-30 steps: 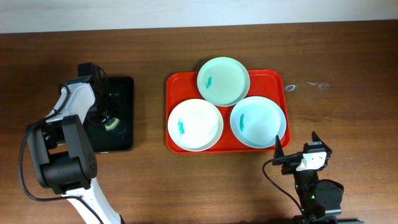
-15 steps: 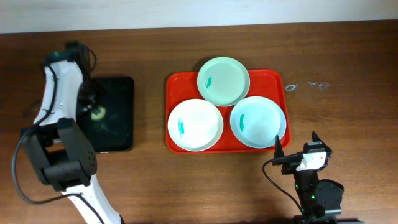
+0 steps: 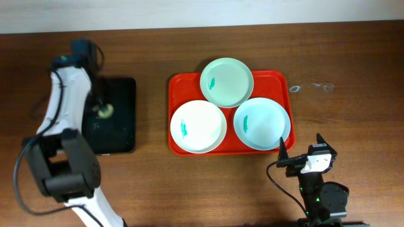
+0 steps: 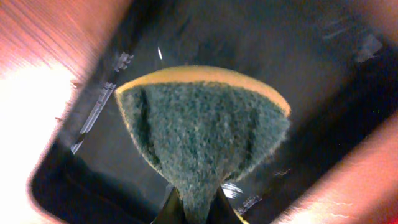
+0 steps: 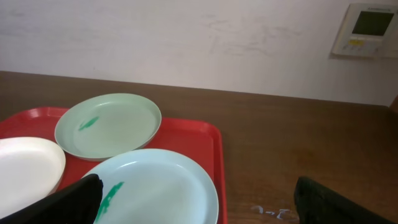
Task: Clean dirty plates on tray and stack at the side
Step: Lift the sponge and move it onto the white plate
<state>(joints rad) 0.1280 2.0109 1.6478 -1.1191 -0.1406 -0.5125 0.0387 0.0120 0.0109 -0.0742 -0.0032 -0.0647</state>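
Note:
The sponge needs to go to the right in the overhead view and down with my left gripper, to be released on the white plate's middle [image 3: 199, 127], because that plate is smeared.
The red tray [image 3: 177, 85] holds three plates, each with a teal smear: mint green [image 3: 227, 82] at the back, white [image 3: 198, 127] front left, pale blue [image 3: 261, 123] front right. My left gripper [image 3: 101, 111] is shut on a green-and-yellow sponge [image 4: 202, 130] and holds it over the black tray [image 3: 123, 126]. My right gripper [image 3: 300, 151] is open and empty, just in front of the red tray's right corner. In the right wrist view the blue plate [image 5: 161, 186], green plate [image 5: 109, 124] and white plate [image 5: 25, 165] lie ahead on the red tray [image 5: 205, 140].
The black tray [image 4: 74, 112] lies left of the red tray on the wooden table. Small whitish marks [image 3: 312, 86] sit on the table right of the red tray. A wall with a white panel [image 5: 367, 28] stands behind the table.
My left arm rose over the black tray, with the sponge staying in its gripper. The right arm and plates have not moved.

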